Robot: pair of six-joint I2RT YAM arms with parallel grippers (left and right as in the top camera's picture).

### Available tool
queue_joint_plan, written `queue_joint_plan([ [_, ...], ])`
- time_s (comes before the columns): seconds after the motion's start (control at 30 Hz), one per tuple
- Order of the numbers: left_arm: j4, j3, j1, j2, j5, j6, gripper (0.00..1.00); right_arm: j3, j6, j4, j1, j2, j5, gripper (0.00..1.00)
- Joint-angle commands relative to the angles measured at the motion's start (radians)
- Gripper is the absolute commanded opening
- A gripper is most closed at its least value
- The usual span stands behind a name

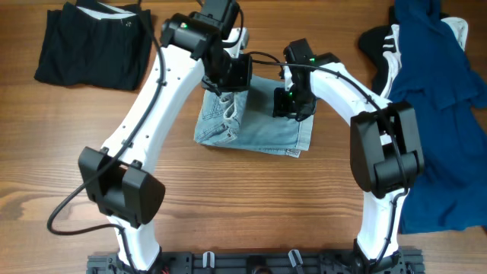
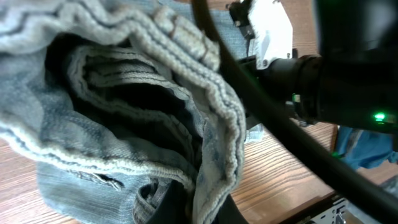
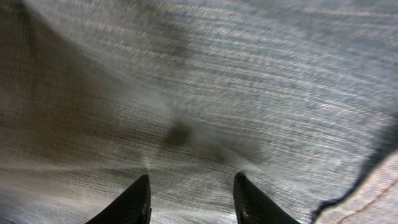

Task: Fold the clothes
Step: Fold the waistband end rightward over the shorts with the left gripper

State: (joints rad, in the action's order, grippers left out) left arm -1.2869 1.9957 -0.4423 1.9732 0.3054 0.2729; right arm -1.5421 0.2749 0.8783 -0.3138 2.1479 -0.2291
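My left gripper will move toward the black garment next. Then it will swing over the flat denim [image 1: 267,113] [image 2: 232,35], because the waistband end it holds hangs bunched.
Folded light-blue denim jeans [image 1: 259,129] lie in the middle of the table. My left gripper [image 1: 226,85] is shut on the jeans' waistband edge [image 2: 211,118] at their far left corner, lifting it high over the table; thick hems fill the left wrist view. My right gripper [image 1: 291,106] is open and presses down on the jeans' far right part; its two dark fingertips [image 3: 193,186] rest apart on flat denim [image 3: 205,93]. A black garment [image 1: 95,46] lies at the far left. A navy garment [image 1: 441,114] lies at the right with white and black clothes [image 1: 384,46] beside it.
Bare wooden table [image 1: 243,198] lies in front of the jeans. The arm bases stand on a black rail [image 1: 251,262] at the near edge. My right arm and its cable [image 2: 292,68] cross close to my left gripper.
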Motion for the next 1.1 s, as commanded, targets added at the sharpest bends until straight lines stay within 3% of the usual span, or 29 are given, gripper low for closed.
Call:
queue_joint_plan([
  [0.0,0.024,0.019,-0.04,0.011,0.039,0.042,0.04,0.002,-0.013,0.019,0.04,0.023,-0.019,0.45],
  [0.17,0.064,0.019,-0.048,0.011,0.039,0.103,0.04,-0.097,-0.039,0.177,0.115,0.018,-0.007,0.43],
  [0.4,0.01,0.02,0.002,0.009,-0.051,0.12,0.04,-0.134,-0.084,0.256,0.181,-0.011,-0.001,0.24],
  [0.7,-0.175,0.03,0.272,-0.085,-0.304,0.119,0.04,-0.125,-0.039,0.177,0.161,-0.011,0.0,0.24],
  [0.83,-0.28,0.125,0.392,-0.109,-0.303,0.001,0.04,-0.125,-0.039,0.18,0.158,-0.011,0.0,0.22],
  [1.07,-0.328,0.263,0.457,-0.109,-0.303,-0.034,0.04,-0.098,-0.038,0.151,0.092,-0.011,0.0,0.22],
])
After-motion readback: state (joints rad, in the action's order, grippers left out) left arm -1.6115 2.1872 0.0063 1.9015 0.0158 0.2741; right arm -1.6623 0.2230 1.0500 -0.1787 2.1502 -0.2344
